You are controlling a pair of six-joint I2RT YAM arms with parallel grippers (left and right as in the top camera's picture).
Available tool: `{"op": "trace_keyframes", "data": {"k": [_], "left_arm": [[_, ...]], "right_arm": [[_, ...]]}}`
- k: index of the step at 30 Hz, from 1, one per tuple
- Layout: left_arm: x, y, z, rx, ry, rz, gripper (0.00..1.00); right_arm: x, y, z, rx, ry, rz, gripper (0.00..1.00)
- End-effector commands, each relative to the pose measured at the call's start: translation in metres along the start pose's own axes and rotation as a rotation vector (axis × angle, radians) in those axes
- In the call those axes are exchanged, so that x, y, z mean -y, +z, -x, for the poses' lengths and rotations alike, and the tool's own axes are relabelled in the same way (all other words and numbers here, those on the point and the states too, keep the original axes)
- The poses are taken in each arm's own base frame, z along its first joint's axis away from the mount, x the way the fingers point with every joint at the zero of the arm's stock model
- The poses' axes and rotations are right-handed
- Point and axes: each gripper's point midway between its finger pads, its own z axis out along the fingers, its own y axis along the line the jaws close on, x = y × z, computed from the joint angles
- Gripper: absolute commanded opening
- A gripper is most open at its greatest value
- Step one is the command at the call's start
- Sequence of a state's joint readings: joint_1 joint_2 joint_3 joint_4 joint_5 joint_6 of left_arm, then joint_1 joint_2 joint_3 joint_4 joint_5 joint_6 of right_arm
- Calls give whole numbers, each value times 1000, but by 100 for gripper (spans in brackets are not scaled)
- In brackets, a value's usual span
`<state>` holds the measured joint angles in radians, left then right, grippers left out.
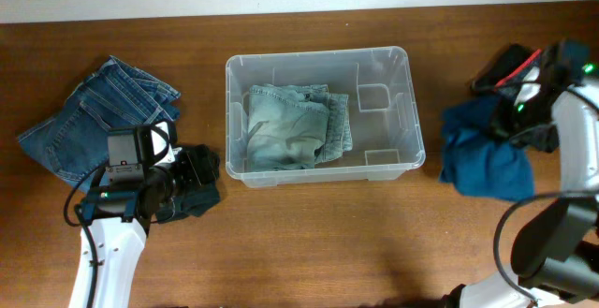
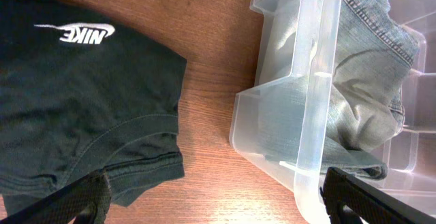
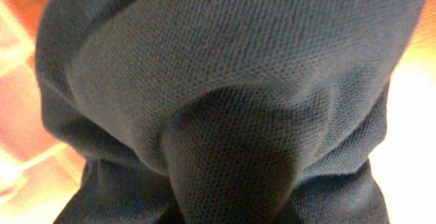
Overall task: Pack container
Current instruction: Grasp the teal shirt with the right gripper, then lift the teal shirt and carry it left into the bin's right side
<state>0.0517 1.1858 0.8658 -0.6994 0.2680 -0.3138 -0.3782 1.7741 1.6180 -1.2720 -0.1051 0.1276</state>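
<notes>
The right gripper carries the blue garment (image 1: 482, 163) to its left in the overhead view next, lowers it into the container's empty notched part (image 1: 373, 121) and releases.
The clear plastic container (image 1: 413, 111) stands at mid-table with a folded light-denim garment (image 1: 292, 125) inside; its corner shows in the left wrist view (image 2: 310, 108). My left gripper (image 2: 218, 203) is open wide and low over the table. One finger is over a black Nike shirt (image 2: 75, 101), the other by the container's corner. The shirt lies left of the container (image 1: 198, 194). My right gripper (image 1: 520, 111) is at the top of a bunched blue mesh garment (image 1: 482, 163). That fabric (image 3: 218, 81) fills the right wrist view and hides the fingers, with a fold drawn in at the jaws.
Dark blue jeans (image 1: 94, 116) lie spread at the far left of the wooden table (image 1: 318, 242). The container's right part has moulded notches (image 1: 374, 97). Red and black cables (image 1: 515, 65) run along the right arm.
</notes>
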Motion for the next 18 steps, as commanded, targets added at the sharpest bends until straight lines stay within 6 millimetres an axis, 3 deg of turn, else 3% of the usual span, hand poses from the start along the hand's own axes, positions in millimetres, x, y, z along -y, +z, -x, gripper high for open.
{"op": "trace_keyframes", "data": {"k": [1, 5, 12, 14, 18], "left_arm": [[1, -1, 2, 7, 21, 3, 99], [1, -1, 2, 7, 21, 3, 99], [1, -1, 2, 7, 21, 3, 99], [1, -1, 2, 7, 21, 3, 100], [1, -1, 2, 7, 21, 3, 99]], "right_arm": [[-33, -72, 15, 175, -68, 55, 4], [-72, -117, 12, 263, -168, 99, 4], [-172, -190, -18, 409, -415, 339, 4], [-196, -202, -31, 415, -463, 408, 4], [-228, -201, -49, 400, -526, 455, 4]]}}
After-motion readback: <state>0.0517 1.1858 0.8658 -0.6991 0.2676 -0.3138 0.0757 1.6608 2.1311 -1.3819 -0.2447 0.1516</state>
